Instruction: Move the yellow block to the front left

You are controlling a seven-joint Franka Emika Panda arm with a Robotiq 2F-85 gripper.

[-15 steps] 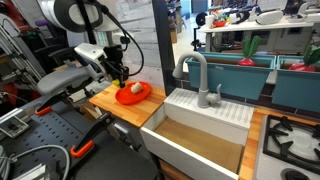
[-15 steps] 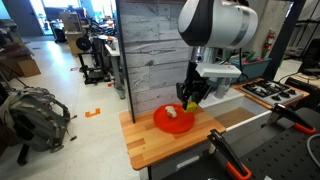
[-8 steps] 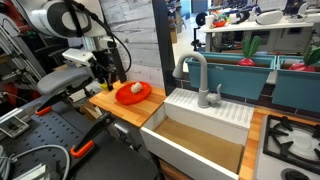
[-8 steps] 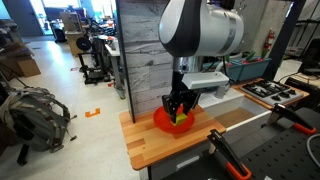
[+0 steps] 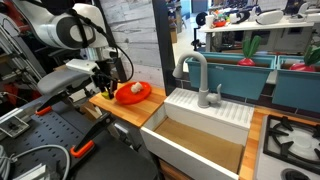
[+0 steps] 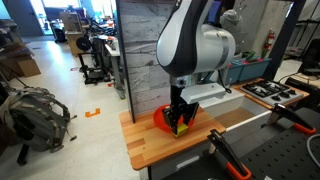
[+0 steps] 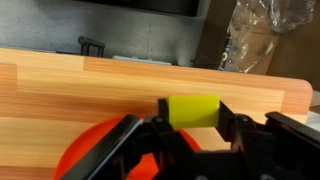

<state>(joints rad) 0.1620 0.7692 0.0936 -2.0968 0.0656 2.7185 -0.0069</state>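
The bare wood (image 7: 112, 98) beside the plate lies below on the left in the wrist view, so I should lower my gripper toward that side to let go of the block (image 7: 192, 110).
The yellow block (image 7: 192, 110) is a small bright yellow cube held between my gripper's (image 7: 190, 118) black fingers, above the wooden countertop (image 7: 80, 90). In an exterior view the gripper (image 6: 180, 124) hangs low over the counter, with a bit of yellow (image 6: 181, 127) showing between the fingers. In an exterior view the block is visible.
A small white lump (image 5: 132, 89) lies on the plate. A white sink (image 5: 200, 125) with a grey tap (image 5: 198, 75) adjoins the wooden counter (image 6: 150, 145). A grey plank wall (image 6: 145, 50) stands behind. A stove (image 5: 292, 145) lies beyond the sink.
The arm has moved from beside the plate's edge toward the counter's front edge and lowered, carrying the yellow block.
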